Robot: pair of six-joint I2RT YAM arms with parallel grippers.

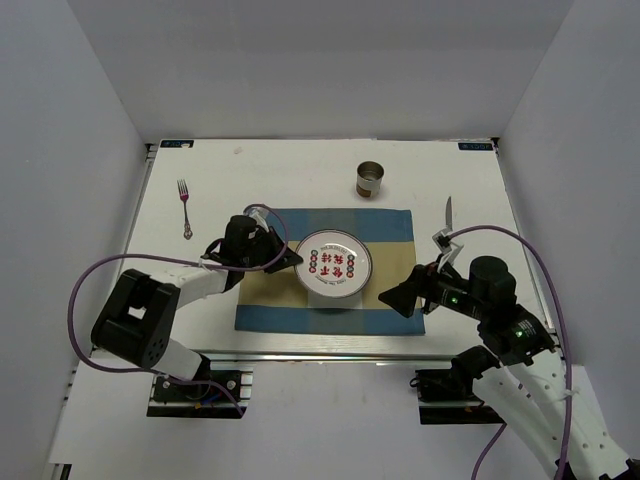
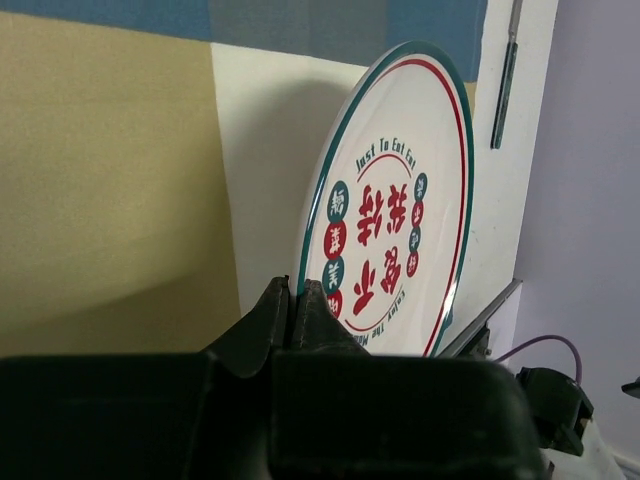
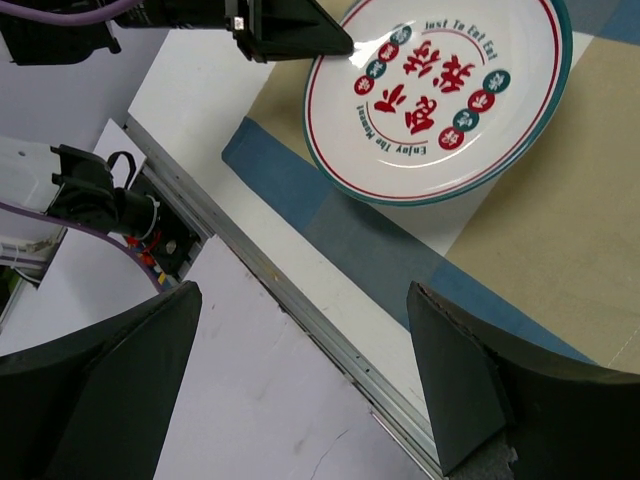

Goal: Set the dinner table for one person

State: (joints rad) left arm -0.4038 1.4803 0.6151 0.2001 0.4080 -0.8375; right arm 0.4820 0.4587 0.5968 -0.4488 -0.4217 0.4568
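My left gripper is pinching the plate's rim and will next lower that rim onto the middle of the placemat (image 1: 395, 228), and then it will open.
The dinner table (image 1: 300, 170) is white, and a blue-and-tan placemat (image 1: 395, 228) lies on it near the front. A round plate (image 1: 334, 263) with red and green lettering is over the middle of the placemat. My left gripper (image 1: 291, 258) is shut on the plate's left rim. In the left wrist view its fingertips (image 2: 305, 295) pinch the green edge of the plate (image 2: 400, 200). My right gripper (image 1: 404, 298) stands open over the placemat's front right corner and holds nothing. The right wrist view shows the plate (image 3: 440, 90) ahead of that gripper (image 3: 300, 290).
A fork (image 1: 184, 208) lies on the bare table left of the placemat. A knife (image 1: 449, 212) lies to its right, and a metal cup (image 1: 369, 180) stands behind it. The aluminium rail (image 3: 330, 330) runs along the front edge. White walls close in three sides.
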